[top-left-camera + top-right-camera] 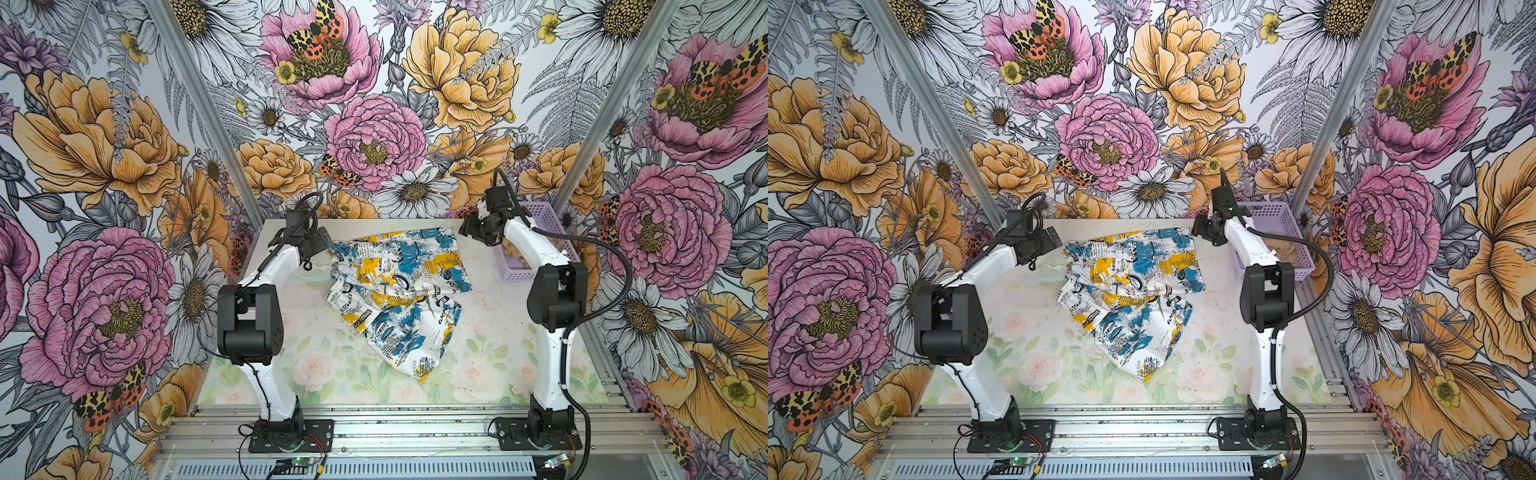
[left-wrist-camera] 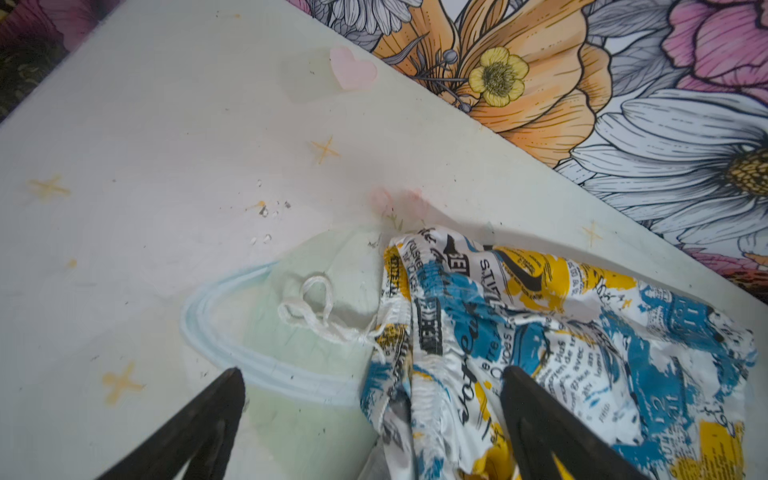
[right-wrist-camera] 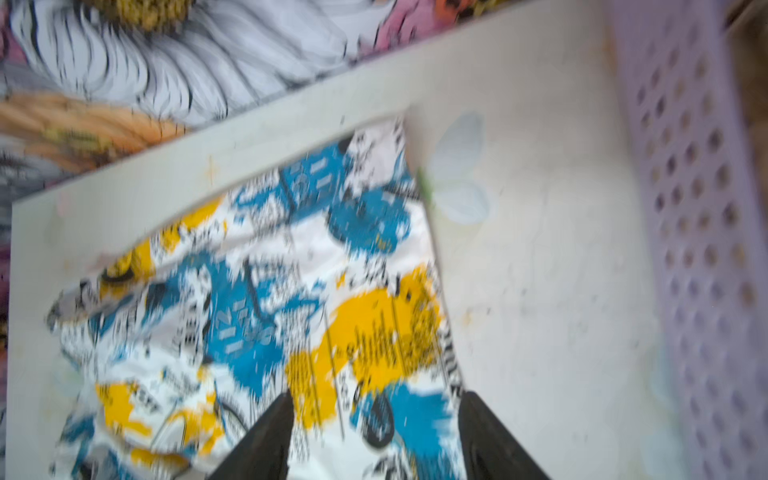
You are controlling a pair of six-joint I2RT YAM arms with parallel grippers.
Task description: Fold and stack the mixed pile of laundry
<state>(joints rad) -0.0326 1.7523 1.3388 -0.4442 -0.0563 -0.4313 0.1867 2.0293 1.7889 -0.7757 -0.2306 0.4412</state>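
Observation:
The garment's near leg is crumpled. My right gripper will move back and down next, to the basket-side edge of the garment's near leg [image 1: 449,322].
The white garment with blue and yellow patches and black lettering [image 1: 399,291] [image 1: 1129,291] lies spread and crumpled at the middle back of the table. My left gripper [image 1: 318,245] [image 1: 1050,239] hovers over its left end. In the left wrist view this gripper [image 2: 372,370] is open, one finger over the waistband [image 2: 432,316], the other over bare table. My right gripper [image 1: 467,228] [image 1: 1200,228] hangs over the garment's right end. The blurred right wrist view shows it [image 3: 377,395] open, holding nothing, above the cloth's edge [image 3: 291,311]. The tan garment [image 1: 1281,249] lies in the basket.
A lavender perforated basket [image 1: 544,212] [image 1: 1266,212] [image 3: 698,208] stands at the back right, behind the right arm. A white drawstring [image 2: 316,320] trails from the waistband onto the table. Flowered walls close in the back and both sides.

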